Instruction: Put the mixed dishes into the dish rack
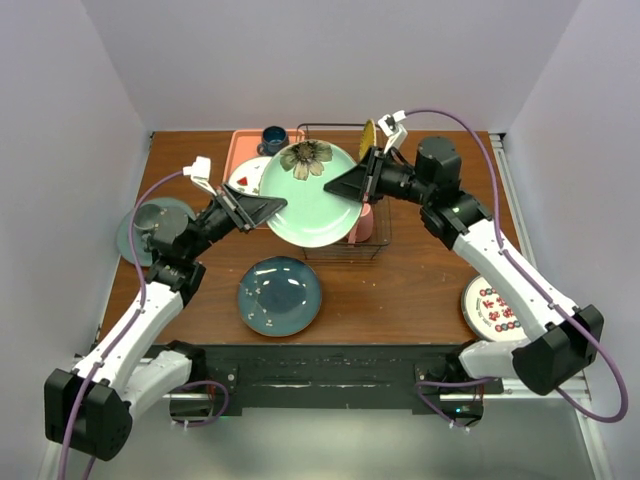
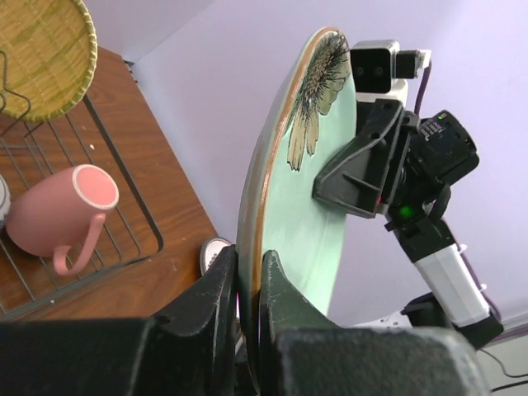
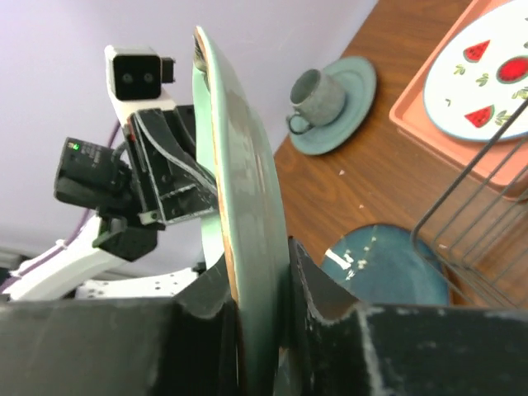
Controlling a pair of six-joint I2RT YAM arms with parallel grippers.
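Note:
My right gripper turns outward and down to the slots beside the yellow plate next, releasing the mint-green plate, since the yellow one stands upright in the rack (image 1: pixel 375 254).
A mint-green plate (image 1: pixel 312 200) with a brown flower print hangs roughly level above the table, over the dish rack (image 1: pixel 375 254). My left gripper (image 1: pixel 272 205) is shut on its left rim, the fingers pinching the edge (image 2: pixel 249 272). My right gripper (image 1: pixel 340 185) is shut on the opposite rim (image 3: pixel 260 280). A pink mug (image 1: pixel 362 222) stands in the rack (image 2: pixel 124 239). A yellow woven-look plate (image 1: pixel 367 138) stands upright at the rack's far end. A dark blue plate (image 1: pixel 280 295) lies flat on the table below the held plate.
A pink tray (image 1: pixel 240 150) at the back holds a white watermelon-print plate (image 1: pixel 250 175) and a dark blue cup (image 1: pixel 273 138). A grey cup on a saucer (image 1: pixel 150 228) sits at the left edge. A white plate with red marks (image 1: pixel 493 308) lies front right.

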